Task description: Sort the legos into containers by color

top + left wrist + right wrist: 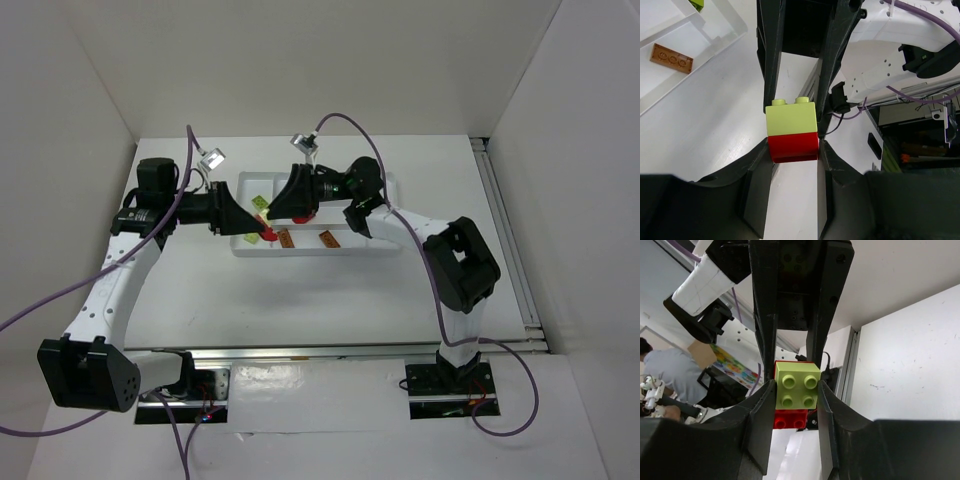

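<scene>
My right gripper moves the yellow-green brick off the red brick [268, 233] next, then outward and down over the tray's end section, and releases it, since matching bricks lie there.
My left gripper [792, 150] is shut on a red brick [792, 146]. A yellow-green brick [790, 117] is stacked on that red brick. My right gripper [796, 390] is shut on the yellow-green brick [797, 385], and the red brick [789, 418] shows behind it. In the top view the left gripper [258, 233] and the right gripper [276, 214] meet tip to tip above the left part of the white tray [380, 245], with the red brick [268, 233] between them.
The tray holds two orange flat bricks [286, 238] [328, 238], a red brick and some yellow-green bricks [260, 202]. One orange brick [672, 58] shows in a compartment in the left wrist view. White walls enclose the table.
</scene>
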Controlling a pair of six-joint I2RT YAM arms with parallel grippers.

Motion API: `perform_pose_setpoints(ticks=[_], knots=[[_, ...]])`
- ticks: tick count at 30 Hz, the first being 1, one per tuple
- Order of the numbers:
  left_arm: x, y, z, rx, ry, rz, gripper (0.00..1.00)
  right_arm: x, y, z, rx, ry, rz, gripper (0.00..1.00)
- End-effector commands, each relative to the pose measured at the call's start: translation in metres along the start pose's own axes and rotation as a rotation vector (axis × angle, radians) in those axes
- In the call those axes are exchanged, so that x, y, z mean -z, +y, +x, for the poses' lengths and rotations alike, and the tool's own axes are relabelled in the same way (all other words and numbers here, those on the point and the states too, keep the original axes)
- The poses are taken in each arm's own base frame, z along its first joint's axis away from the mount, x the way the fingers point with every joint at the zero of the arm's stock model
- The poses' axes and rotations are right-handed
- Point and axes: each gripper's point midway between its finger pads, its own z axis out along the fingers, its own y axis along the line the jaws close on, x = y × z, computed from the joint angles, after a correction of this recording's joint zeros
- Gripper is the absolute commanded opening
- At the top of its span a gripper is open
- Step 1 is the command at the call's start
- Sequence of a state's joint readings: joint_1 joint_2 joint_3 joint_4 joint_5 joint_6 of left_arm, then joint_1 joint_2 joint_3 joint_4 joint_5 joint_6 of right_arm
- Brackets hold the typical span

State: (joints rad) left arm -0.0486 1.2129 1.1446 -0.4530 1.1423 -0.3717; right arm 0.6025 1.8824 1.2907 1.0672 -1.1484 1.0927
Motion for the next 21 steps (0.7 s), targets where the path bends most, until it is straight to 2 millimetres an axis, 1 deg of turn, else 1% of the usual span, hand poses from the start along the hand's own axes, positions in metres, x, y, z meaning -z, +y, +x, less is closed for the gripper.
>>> perform_pose_setpoints(ticks=[1,2,4,5,6,7,8,9,10,11,12,13,15,16,17,18,19,20,21], knots=[[0.003,-0.01,-0.011,-0.079,-0.024,0.0,0.0,-0.012,0.021,-0.006,0.104,0.02,-0.064,0.24],[0.003,-0.01,-0.01,-0.078,-0.02,-0.002,0.0,-0.008,0.014,-0.007,0.084,0.005,-0.04,0.22],[0.004,-0.011,-0.011,-0.076,-0.022,-0.011,0.0,0.001,0.011,-0.02,0.101,-0.055,0.012,0.17],[0.004,-0.008,-0.012,-0.087,-0.025,-0.021,0.0,0.009,0.002,-0.02,0.077,-0.073,0.051,0.15],[0.006,-0.013,-0.012,-0.091,-0.027,-0.02,0.0,0.021,-0.005,-0.028,0.078,-0.109,0.087,0.12],[0.007,-0.013,-0.012,-0.091,-0.031,-0.032,0.0,0.029,-0.005,-0.036,0.076,-0.144,0.117,0.1],[0.01,-0.008,-0.016,-0.11,-0.044,-0.07,0.0,0.037,-0.014,-0.034,0.067,-0.157,0.144,0.1],[0.01,-0.004,-0.015,-0.098,-0.045,-0.092,0.0,0.047,-0.015,-0.04,0.064,-0.175,0.163,0.09],[0.011,-0.005,-0.017,-0.108,-0.048,-0.103,0.0,0.052,-0.017,-0.042,0.066,-0.182,0.171,0.09],[0.011,-0.005,-0.017,-0.108,-0.048,-0.103,0.0,0.052,-0.017,-0.042,0.066,-0.182,0.171,0.09],[0.011,-0.005,-0.017,-0.108,-0.048,-0.103,0.0,0.057,-0.017,-0.048,0.07,-0.2,0.186,0.09],[0.012,-0.007,-0.02,-0.116,-0.052,-0.102,0.0,0.061,-0.021,-0.049,0.048,-0.203,0.204,0.09],[0.014,-0.001,-0.023,-0.104,-0.067,-0.135,0.0,0.064,-0.033,-0.049,0.054,-0.213,0.247,0.09],[0.017,0.006,-0.025,-0.074,-0.081,-0.174,0.0,0.065,-0.04,-0.048,0.045,-0.218,0.277,0.09],[0.023,0.007,-0.031,-0.072,-0.108,-0.216,0.0,0.069,-0.061,-0.047,0.032,-0.219,0.345,0.09],[0.026,0.02,-0.03,-0.036,-0.118,-0.291,0.0,0.068,-0.068,-0.056,0.055,-0.224,0.374,0.09],[0.034,0.026,-0.036,-0.022,-0.152,-0.363,0.0,0.06,-0.086,-0.053,0.047,-0.224,0.423,0.09],[0.042,0.029,-0.043,-0.014,-0.178,-0.434,0.0,0.062,-0.109,-0.041,0.03,-0.178,0.505,0.09],[0.058,0.051,-0.049,0.023,-0.226,-0.606,0.0,0.053,-0.113,-0.058,0.075,-0.181,0.531,0.09]])
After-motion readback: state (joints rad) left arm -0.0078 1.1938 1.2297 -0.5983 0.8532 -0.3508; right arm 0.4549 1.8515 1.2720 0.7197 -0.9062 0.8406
